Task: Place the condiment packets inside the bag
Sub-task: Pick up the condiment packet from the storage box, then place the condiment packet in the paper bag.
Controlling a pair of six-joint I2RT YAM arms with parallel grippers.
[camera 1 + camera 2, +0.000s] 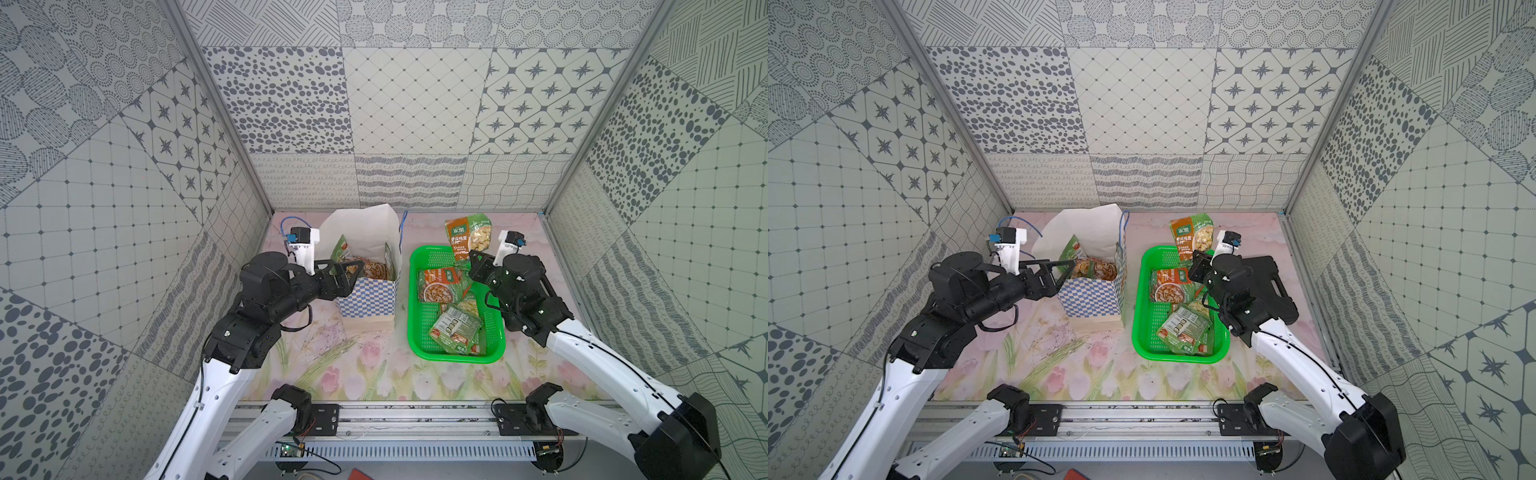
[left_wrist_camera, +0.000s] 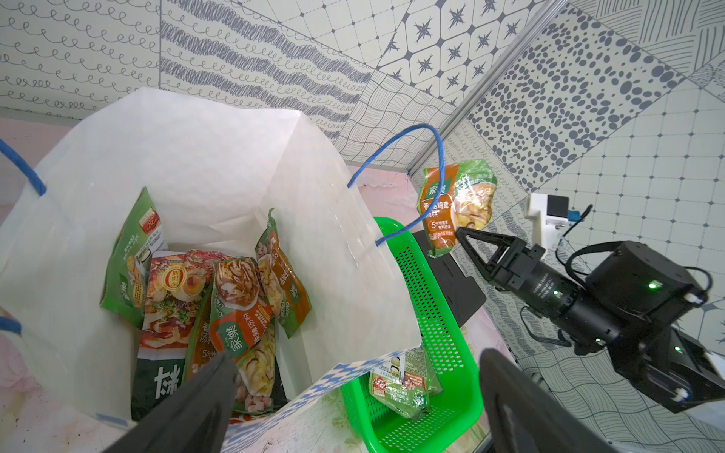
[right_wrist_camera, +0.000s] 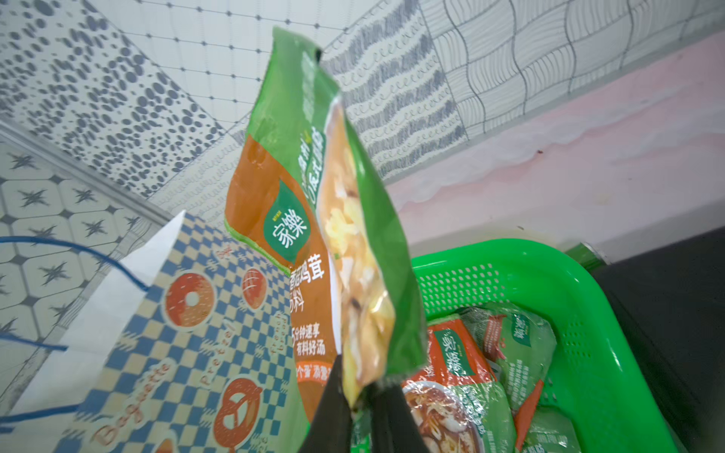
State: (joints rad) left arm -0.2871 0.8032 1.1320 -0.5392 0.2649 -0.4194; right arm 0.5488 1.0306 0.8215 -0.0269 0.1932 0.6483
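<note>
My right gripper swings across the basket over the bag's opening (image 1: pixel 368 252) next and releases the green and orange packet, since that opening lies past the basket from it.
The bag (image 1: pixel 365 297) (image 1: pixel 1088 297) stands open, white above a blue checkered band, with several condiment packets (image 2: pixel 235 306) (image 1: pixel 370 268) inside. My left gripper (image 1: pixel 347 272) (image 2: pixel 361 392) is open at the bag's mouth, both fingers outside the bag and clear of its rim. My right gripper (image 1: pixel 471 254) (image 3: pixel 359 396) is shut on the bottom edge of a green and orange packet (image 1: pixel 467 235) (image 3: pixel 314 219) (image 2: pixel 455 204). That packet is held upright above the far end of the green basket. More packets (image 1: pixel 442 284) (image 1: pixel 1183 330) lie in the basket.
The green mesh basket (image 1: pixel 415 316) (image 3: pixel 588 313) sits just right of the bag. A black flat case (image 1: pixel 1273 282) lies under my right arm beside the basket. Patterned walls close in the back and both sides. A metal rail (image 1: pixel 415 419) runs along the table's front.
</note>
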